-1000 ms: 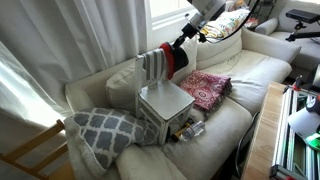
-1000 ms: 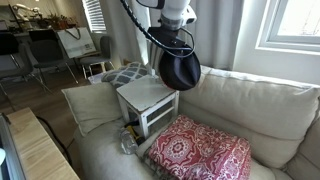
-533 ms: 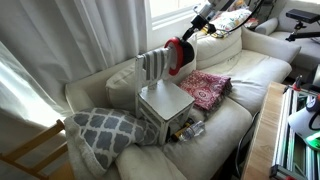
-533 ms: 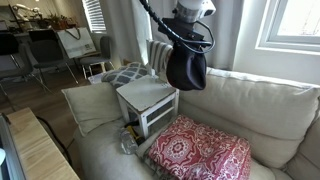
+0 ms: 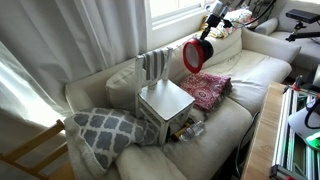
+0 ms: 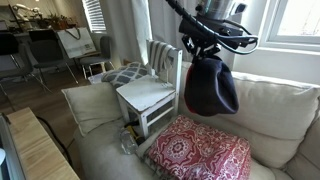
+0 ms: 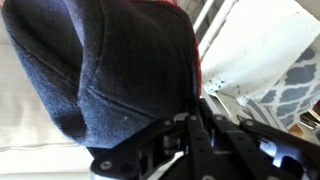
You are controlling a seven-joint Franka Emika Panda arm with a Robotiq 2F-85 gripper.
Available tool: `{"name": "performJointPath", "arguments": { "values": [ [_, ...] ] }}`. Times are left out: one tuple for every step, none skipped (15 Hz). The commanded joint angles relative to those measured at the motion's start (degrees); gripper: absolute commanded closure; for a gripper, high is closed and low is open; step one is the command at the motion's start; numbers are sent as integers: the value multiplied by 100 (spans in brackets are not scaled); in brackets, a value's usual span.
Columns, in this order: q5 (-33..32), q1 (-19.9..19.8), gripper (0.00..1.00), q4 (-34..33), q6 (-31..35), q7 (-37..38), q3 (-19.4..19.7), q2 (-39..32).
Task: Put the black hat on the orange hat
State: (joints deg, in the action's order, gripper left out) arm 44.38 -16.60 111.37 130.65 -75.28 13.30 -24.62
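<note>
The dangling black hat comes down onto the red patterned cloth point(image 6: 195, 143) next and my gripper releases the hat's brim, since that cloth lies on the sofa below it.
My gripper point(image 6: 207, 50) hangs above the sofa, shut on the brim of the black hat point(image 6: 210, 86). The hat dangles from it, over the red patterned cloth. In the wrist view the black hat point(image 7: 95, 70) fills the left half of the frame, beyond the jaws point(image 7: 190, 122). The black hat's red inner side point(image 5: 197, 55) shows in an exterior view, under the gripper point(image 5: 208, 28). It shows as a thin red edge point(image 7: 197, 62) behind the black side in the wrist view. Only one hat hangs there, black with a red rim.
A small white chair point(image 5: 165, 100) point(image 6: 148, 96) stands on the cream sofa point(image 6: 270, 110). A grey-and-white striped cloth point(image 5: 153, 65) point(image 6: 163, 60) hangs over its backrest. A flat red patterned cloth point(image 5: 205, 88) point(image 6: 200, 150) lies beside it. A grey patterned pillow point(image 5: 105, 130) lies at the sofa's end.
The gripper has carried the hanging hat away from above the small white chair, sideways along the sofa, to over the red patterned cloth. The striped cloth is now uncovered.
</note>
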Motion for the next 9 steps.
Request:
{"name": "performJointPath", "arguments": {
  "values": [
    [-1031, 3, 99, -32, 760, 487, 15, -337],
    [-1299, 1, 99, 18, 1080, 579, -27, -451],
    [-1624, 7, 99, 63, 1384, 720, -58, -560],
    [-1930, 15, 99, 132, 1720, 843, -112, -702],
    [-2255, 5, 99, 185, 1952, 995, -167, -836],
    [-2513, -5, 99, 267, 2159, 1110, -238, -996],
    [-2763, -9, 99, 329, 2304, 1255, -293, -1136],
    [-2968, -23, 99, 418, 2483, 1351, -391, -1295],
    [-3169, -27, 99, 479, 2599, 1478, -457, -1420]
  ]
}}
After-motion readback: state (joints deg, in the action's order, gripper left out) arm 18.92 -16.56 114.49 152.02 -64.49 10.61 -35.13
